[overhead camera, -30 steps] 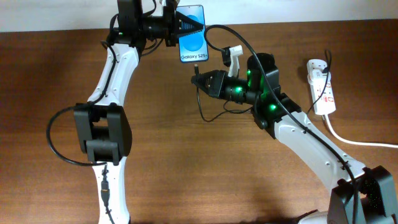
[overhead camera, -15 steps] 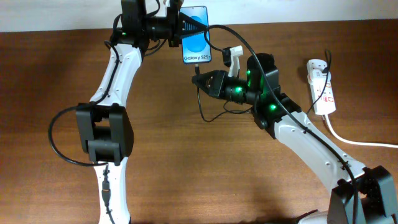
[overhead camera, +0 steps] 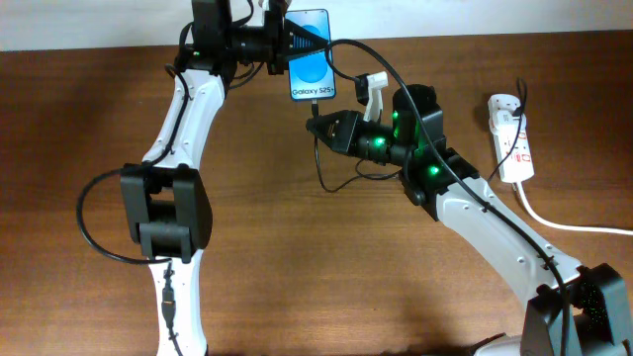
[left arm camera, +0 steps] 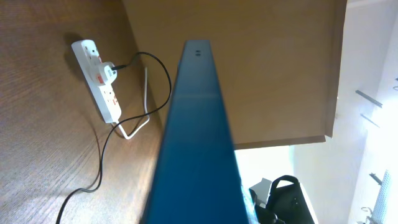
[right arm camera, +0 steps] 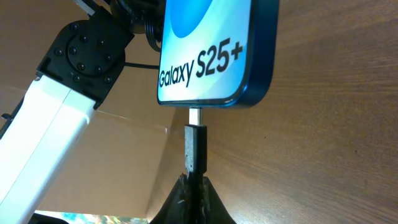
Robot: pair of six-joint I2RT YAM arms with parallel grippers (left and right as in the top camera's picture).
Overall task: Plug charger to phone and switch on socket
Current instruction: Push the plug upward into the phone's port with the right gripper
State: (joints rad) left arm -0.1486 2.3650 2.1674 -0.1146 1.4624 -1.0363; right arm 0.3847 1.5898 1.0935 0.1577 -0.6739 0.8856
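Observation:
I will lower my left gripper back toward my base next, to the bare wood between my arms, and let go of the phone's top end there.
My left gripper (overhead camera: pixel 293 44) is shut on the phone (overhead camera: pixel 310 67), holding it raised at the back of the table; its blue screen and white "Galaxy S25+" strip show in the right wrist view (right arm camera: pixel 208 53). In the left wrist view only the phone's blue edge (left arm camera: pixel 196 130) shows. My right gripper (overhead camera: pixel 318 126) is shut on the charger plug (right arm camera: pixel 195 148), whose metal tip touches the phone's bottom edge. The black charger cable (overhead camera: pixel 326 178) loops down and runs to the white socket strip (overhead camera: pixel 512 138) at the right.
The socket's thick white cord (overhead camera: pixel 564 223) runs off the right edge. In the left wrist view the socket (left arm camera: pixel 99 78) lies on the wood table with the charger adapter (left arm camera: pixel 107 73) plugged in. The table's far edge is just behind the phone.
The phone moved slightly right in the last second. My right gripper has brought the plug tip up to the phone's bottom edge.

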